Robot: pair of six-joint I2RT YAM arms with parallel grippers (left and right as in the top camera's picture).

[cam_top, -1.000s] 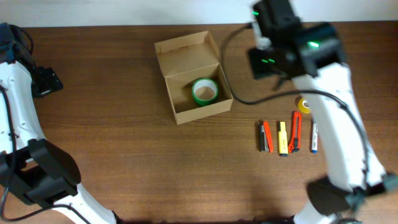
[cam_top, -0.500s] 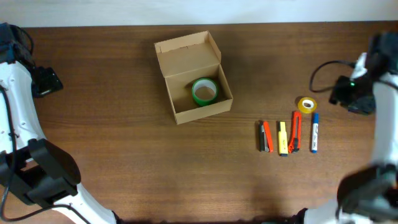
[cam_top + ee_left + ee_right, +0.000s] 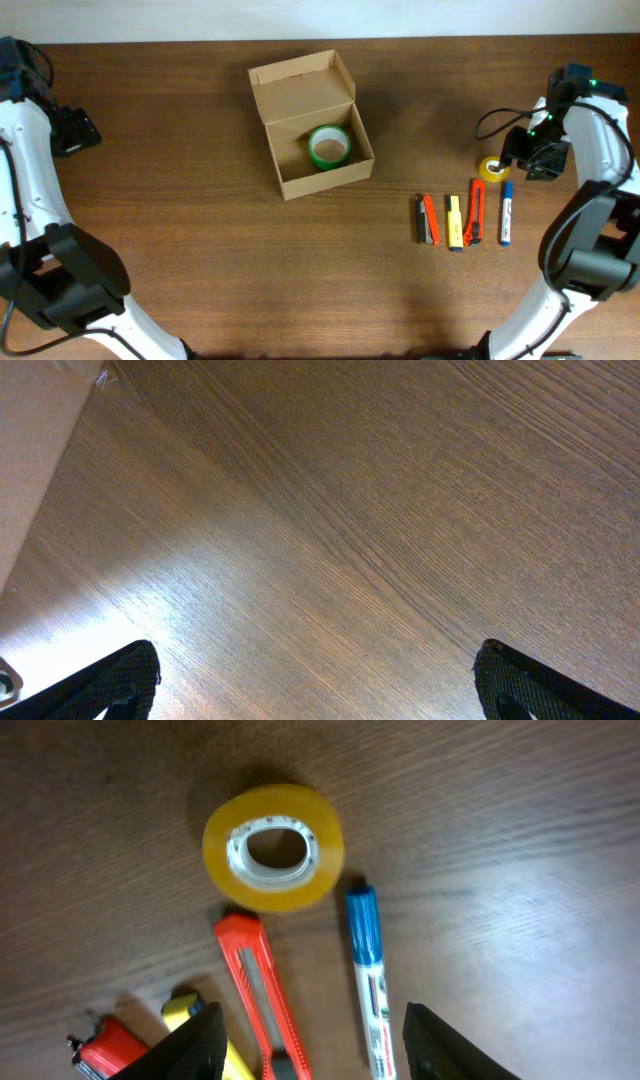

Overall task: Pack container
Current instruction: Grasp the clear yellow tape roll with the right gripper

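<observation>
My right gripper lowers to straddle the yellow tape roll's rim [image 3: 504, 174] [image 3: 329, 858] on the blue marker's side next, since the roll lies below the raised, open fingers.
The tan cardboard container [image 3: 318, 136] stands open at the table's middle back, lid flap up, with a green tape roll [image 3: 329, 146] inside. A yellow tape roll [image 3: 491, 169] [image 3: 273, 846] lies at the right. Below it lie a blue marker [image 3: 505, 213] [image 3: 367, 979], an orange utility knife [image 3: 476, 211] [image 3: 258, 997], a yellow item [image 3: 455, 222] and a red-black item [image 3: 427, 219]. My right gripper [image 3: 532, 158] [image 3: 312, 1055] is open by the yellow roll, behind the knife and marker. My left gripper [image 3: 74, 132] [image 3: 315, 685] is open and empty over bare wood at the far left.
The table's left edge shows in the top left corner of the left wrist view [image 3: 35, 450], with a tan surface beyond it. A black cable [image 3: 495, 120] loops from the right arm above the yellow roll. The table's back edge [image 3: 200, 42] runs along the top.
My right arm has swung from just right of the container rightward and down to beside the yellow tape roll. The left arm has not moved.
</observation>
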